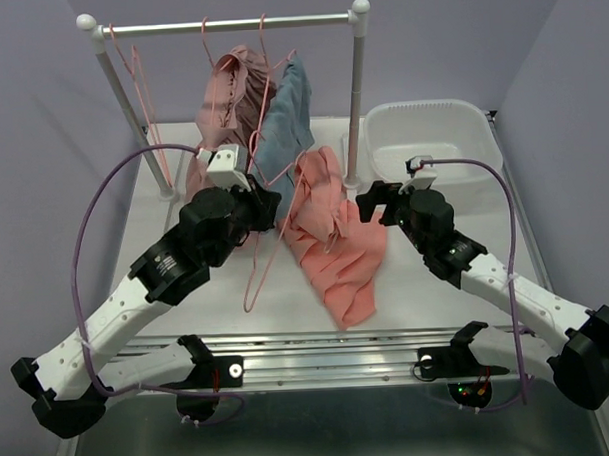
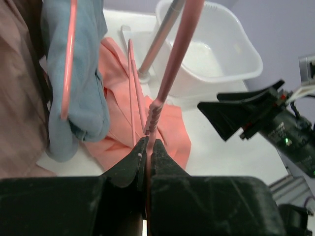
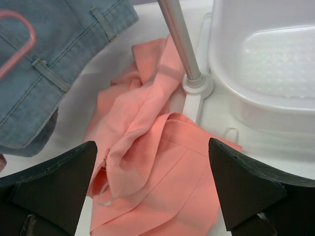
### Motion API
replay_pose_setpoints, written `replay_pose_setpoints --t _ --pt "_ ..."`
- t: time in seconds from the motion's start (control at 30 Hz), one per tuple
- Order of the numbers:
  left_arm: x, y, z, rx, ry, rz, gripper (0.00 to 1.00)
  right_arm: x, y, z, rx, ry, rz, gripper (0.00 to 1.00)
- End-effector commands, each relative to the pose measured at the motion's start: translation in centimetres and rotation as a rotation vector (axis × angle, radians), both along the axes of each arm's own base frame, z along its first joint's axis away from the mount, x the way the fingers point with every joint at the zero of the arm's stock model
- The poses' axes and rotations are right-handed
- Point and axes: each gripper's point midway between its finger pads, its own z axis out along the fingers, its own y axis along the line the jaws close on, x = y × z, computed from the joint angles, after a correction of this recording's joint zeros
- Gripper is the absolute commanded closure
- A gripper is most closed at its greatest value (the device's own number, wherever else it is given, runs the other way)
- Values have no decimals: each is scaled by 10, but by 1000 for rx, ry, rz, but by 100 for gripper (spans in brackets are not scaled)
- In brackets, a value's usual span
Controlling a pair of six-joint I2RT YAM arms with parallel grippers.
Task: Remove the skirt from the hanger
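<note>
The pink hanger (image 2: 170, 73) is bare, so my left gripper must go up and outward next, to the rack's top bar between the denim garment and the post by the tub.
The salmon skirt (image 1: 335, 237) lies crumpled on the table below the rack; it also shows in the right wrist view (image 3: 162, 172) and the left wrist view (image 2: 167, 123). My left gripper (image 1: 269, 214) is shut on the pink hanger (image 2: 170, 73), whose thin frame hangs down beside the skirt (image 1: 258, 270). In the left wrist view the jaws (image 2: 147, 147) pinch the hanger's bar. My right gripper (image 1: 376, 200) is open and empty, hovering just right of and above the skirt, with its fingers (image 3: 54, 177) wide apart.
A clothes rack (image 1: 227, 24) stands at the back with a blue denim garment (image 1: 286, 119), a brown garment (image 1: 225, 96) and another pink hanger (image 1: 139, 84). A white tub (image 1: 436, 138) sits at back right, next to the rack's right post (image 1: 356, 106).
</note>
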Motion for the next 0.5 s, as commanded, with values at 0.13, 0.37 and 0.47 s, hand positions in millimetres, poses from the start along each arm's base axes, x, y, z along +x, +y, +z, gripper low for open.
replay_pose_setpoints --t 0.13,0.37,0.47 --pt "57 -10 99 2 -239 173 100 -2 -28 13 -4 -13 -132 0" --pt "96 -52 165 82 -382 130 100 -2 -35 16 -20 -18 -163 0" --pt "122 -60 179 109 -403 153 100 -3 -35 17 -16 -20 -159 0"
